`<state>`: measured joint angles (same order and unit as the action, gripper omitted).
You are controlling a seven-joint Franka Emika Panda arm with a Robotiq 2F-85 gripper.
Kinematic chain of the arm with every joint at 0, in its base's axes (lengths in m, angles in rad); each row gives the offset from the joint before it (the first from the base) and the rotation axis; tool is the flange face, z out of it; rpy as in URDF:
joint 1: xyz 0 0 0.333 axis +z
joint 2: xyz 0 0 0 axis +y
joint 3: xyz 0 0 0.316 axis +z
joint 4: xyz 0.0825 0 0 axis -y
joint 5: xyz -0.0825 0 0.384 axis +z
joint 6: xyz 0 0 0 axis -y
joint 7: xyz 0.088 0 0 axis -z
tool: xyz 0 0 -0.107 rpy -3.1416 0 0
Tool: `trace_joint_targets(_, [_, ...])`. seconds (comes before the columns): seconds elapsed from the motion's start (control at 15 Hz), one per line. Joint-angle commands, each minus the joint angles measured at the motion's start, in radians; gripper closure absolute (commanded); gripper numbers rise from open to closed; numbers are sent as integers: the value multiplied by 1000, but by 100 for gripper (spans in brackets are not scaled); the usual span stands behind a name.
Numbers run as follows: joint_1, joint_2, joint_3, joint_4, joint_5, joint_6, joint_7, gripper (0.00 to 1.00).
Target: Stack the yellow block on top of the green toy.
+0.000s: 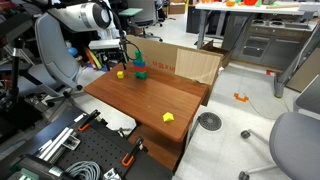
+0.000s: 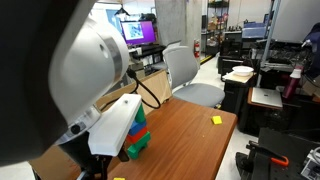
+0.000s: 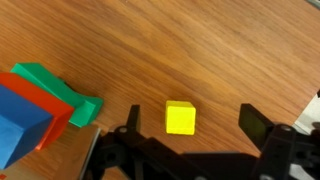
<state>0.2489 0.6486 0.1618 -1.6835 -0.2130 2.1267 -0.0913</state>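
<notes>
I will next lower my gripper toward the tabletop around the sides of the yellow block (image 1: 121, 74) (image 3: 181, 117) and close, since it already sits between my open fingers in the wrist view.
The yellow block (image 3: 181, 117) lies on the wooden table, seen between my open gripper's (image 3: 190, 115) two fingers in the wrist view, closer to the left finger. It also shows in an exterior view (image 1: 120, 73), under the gripper (image 1: 110, 58). The green toy (image 1: 140, 67) tops a small tower with blue and red pieces just beside the block. In the wrist view the tower's green (image 3: 48, 80), red and blue pieces fill the left edge. The tower also shows in an exterior view (image 2: 138, 138), partly behind my arm.
A lumpier yellow piece (image 1: 168, 117) lies near the table's front corner and also shows in an exterior view (image 2: 216, 120). A cardboard box (image 1: 185, 62) stands behind the wooden table (image 1: 150, 98). Office chairs and desks surround the table.
</notes>
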Motion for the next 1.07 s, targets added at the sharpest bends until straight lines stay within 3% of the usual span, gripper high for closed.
trace_joint_targets(0.0, [30, 56, -23, 81, -9, -60, 33, 0])
trace_joint_targets(1.0, [39, 92, -52, 96, -11, -29, 96, 0])
